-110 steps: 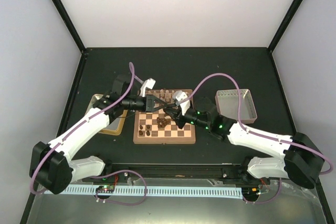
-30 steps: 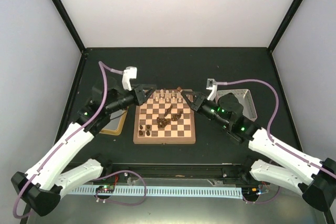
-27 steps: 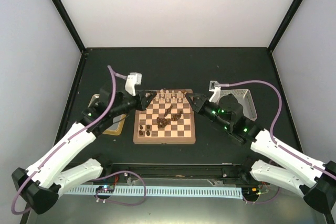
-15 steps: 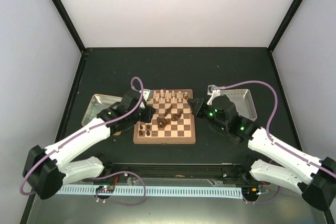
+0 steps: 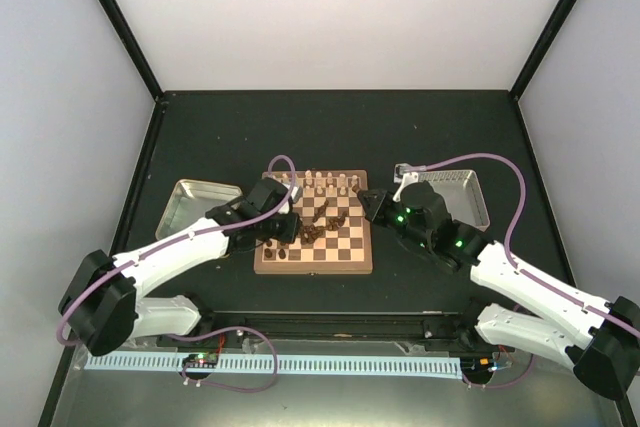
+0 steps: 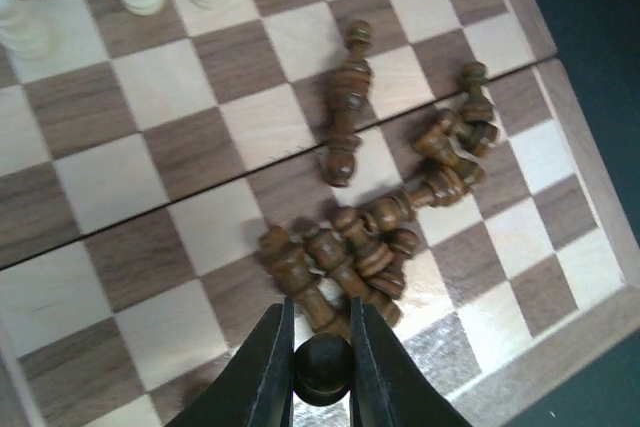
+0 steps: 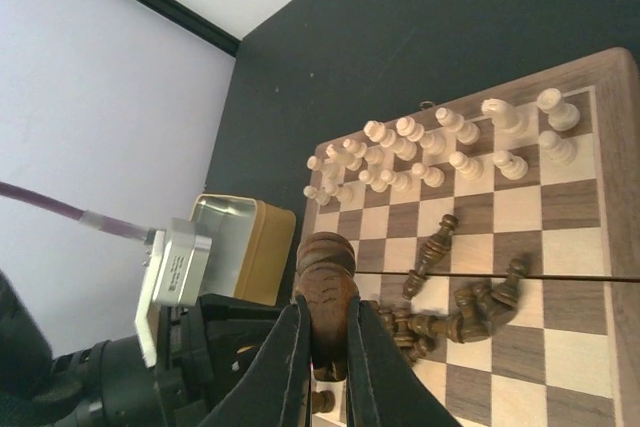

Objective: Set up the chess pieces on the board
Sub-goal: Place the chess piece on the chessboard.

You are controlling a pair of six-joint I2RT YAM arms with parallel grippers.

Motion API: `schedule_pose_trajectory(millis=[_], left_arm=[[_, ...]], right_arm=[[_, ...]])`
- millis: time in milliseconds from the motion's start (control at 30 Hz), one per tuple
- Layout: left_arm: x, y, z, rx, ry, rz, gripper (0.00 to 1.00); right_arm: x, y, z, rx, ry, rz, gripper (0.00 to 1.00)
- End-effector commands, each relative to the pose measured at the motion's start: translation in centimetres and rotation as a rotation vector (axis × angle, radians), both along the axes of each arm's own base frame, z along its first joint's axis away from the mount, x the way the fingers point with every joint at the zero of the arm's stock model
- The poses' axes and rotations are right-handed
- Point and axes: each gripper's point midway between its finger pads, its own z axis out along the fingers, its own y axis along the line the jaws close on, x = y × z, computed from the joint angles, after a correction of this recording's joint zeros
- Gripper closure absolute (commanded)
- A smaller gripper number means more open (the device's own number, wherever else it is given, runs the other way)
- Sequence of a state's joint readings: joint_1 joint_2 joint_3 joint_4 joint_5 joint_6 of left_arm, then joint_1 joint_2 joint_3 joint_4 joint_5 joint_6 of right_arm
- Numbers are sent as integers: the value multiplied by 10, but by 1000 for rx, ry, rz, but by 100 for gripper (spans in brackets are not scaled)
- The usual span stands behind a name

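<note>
The left gripper next moves past the pile toward the grey box and down onto the board's dark edge square [image 5: 357,243] [image 6: 567,211] beside the near corner square, since it stands empty.
The board [image 5: 313,266] lies between my two arms. Cream chess pieces [image 5: 325,184] stand in its two far rows. Dark chess pieces [image 6: 375,237] lie tumbled in a pile mid-board, one long piece [image 6: 345,107] apart from it. A few dark pieces [image 5: 280,252] stand at the near left corner. My left gripper [image 5: 285,227] hangs over the board's left half, shut on a dark round-headed piece [image 6: 322,369] just above the pile's near edge. My right gripper [image 5: 368,202] hovers at the board's right edge, shut on a dark brown piece [image 7: 328,267], well above the board [image 7: 600,67].
A gold-rimmed tin tray [image 5: 195,202] sits left of the board, seen too in the right wrist view as the tray [image 7: 240,237]. A grey box [image 5: 455,197] stands right of the board. The left arm's wrist camera block [image 7: 175,272] shows beside the tray.
The left gripper swung from the board's far left corner toward me and down over the dark pile. The right gripper drew back slightly to the board's right edge. Both stayed shut.
</note>
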State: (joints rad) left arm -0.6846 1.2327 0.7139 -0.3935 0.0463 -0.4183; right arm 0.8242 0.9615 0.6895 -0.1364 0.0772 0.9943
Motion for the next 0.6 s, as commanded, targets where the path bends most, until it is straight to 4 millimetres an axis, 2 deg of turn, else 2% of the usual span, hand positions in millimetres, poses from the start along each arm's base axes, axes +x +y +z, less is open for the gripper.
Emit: schedule_pose_trajectory(millis=[0,100,200,300,400,567], left_arm=[[-10,-24,11,-39,-46,-97,98],[-21,-52,23,-87,-93,-183,98],[-32,-85,32,-128,-135,-273,98],[-41,-119,26,-110,-172,-358,97],[-42,-145,20,-86,-210,-402,97],[-37,-167,4,-44,-232,-430,97]], right_arm=[[6,-13,-1,-59,-10,-61,95],[7,-32,-11,-116,9,-138,95],[6,-61,-18,-174,21,-248,96],[0,-94,-19,-223,21,-359,96],[-6,-120,-14,-244,8,-440,96],[-17,-142,-9,-243,-4,-491,95]])
